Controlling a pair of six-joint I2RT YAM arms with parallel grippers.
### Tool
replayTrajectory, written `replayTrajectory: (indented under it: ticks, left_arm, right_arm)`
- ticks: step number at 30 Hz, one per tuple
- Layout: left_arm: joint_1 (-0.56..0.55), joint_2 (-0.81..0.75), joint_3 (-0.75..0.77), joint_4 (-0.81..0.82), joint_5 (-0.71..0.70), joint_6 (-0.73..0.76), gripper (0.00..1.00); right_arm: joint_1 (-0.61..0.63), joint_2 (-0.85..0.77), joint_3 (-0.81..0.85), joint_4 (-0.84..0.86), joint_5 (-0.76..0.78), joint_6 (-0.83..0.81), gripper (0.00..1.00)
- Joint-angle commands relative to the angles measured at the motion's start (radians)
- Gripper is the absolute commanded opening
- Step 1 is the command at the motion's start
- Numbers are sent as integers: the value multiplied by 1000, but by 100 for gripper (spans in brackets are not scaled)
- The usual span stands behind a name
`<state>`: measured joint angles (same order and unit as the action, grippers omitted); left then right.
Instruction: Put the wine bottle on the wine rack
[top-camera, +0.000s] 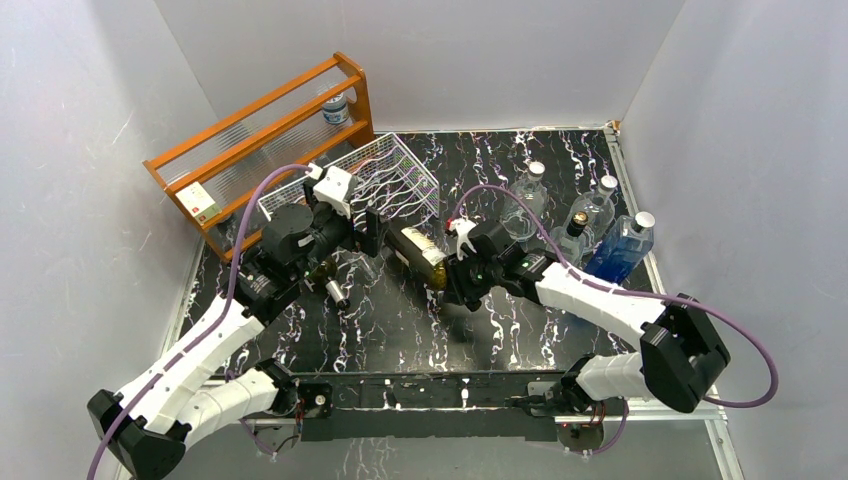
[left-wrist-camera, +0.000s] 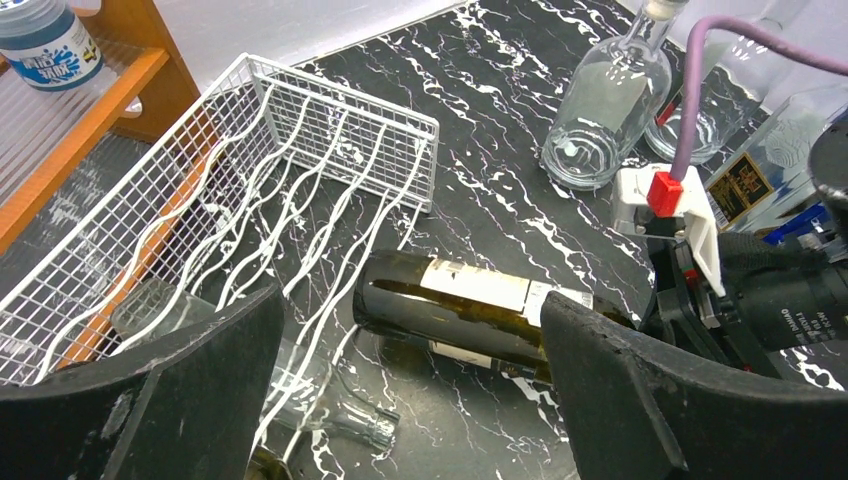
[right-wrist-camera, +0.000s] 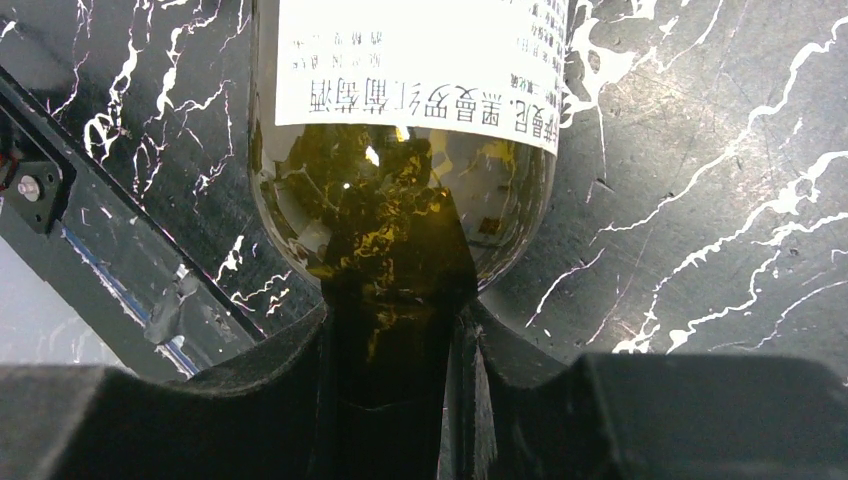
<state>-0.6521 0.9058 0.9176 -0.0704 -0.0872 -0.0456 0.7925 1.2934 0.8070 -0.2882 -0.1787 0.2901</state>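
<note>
The rack's empty space is outward and left of my right gripper in the top view, so I'll push the bottle in base-first and release.
The dark green wine bottle (top-camera: 418, 255) with a pale label hangs on its side just above the marbled table, its base pointing toward the white wire wine rack (top-camera: 392, 172). My right gripper (right-wrist-camera: 395, 385) is shut on the neck of the wine bottle (right-wrist-camera: 400, 190); in the top view the right gripper (top-camera: 449, 272) sits at the bottle's right end. My left gripper (left-wrist-camera: 410, 400) stands wide open, holding nothing, with the wine bottle (left-wrist-camera: 455, 310) ahead of its fingers and the wine rack (left-wrist-camera: 250, 190) behind to the left. In the top view the left gripper (top-camera: 372, 238) hovers by the rack's near corner.
An orange wooden shelf (top-camera: 262, 130) stands behind the rack, holding a small blue-labelled bottle (top-camera: 337, 108). Several clear bottles (top-camera: 596, 208) and a blue one (top-camera: 623, 246) stand at the back right. Another bottle (top-camera: 335, 287) lies in the rack under my left arm.
</note>
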Motion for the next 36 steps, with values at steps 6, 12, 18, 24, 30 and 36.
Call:
replayTrajectory:
  ticks: [6,12,18,24,30,36]
  left_arm:
    - [-1,24,66,-10,-3,-16,98]
    - [-1,36,90,-32,-17,-20,98]
    - [-1,47,94,-33,-18,-24,98]
    - [-1,70,111,-46,-17,-24,98]
    - [-1,62,114,-50,-20,-27,98]
    - [-1,48,114,-60,-21,-32,98]
  right_arm:
    - [1,11,15,269,-53,-11,0]
    - [1,92,48,368,-62,8,0]
    - [3,177,93,489,-49,41,0]
    - [4,278,139,635,-39,121,0]
    - [6,406,216,740,-18,216,0]
    - [12,528,294,792,22,254,0]
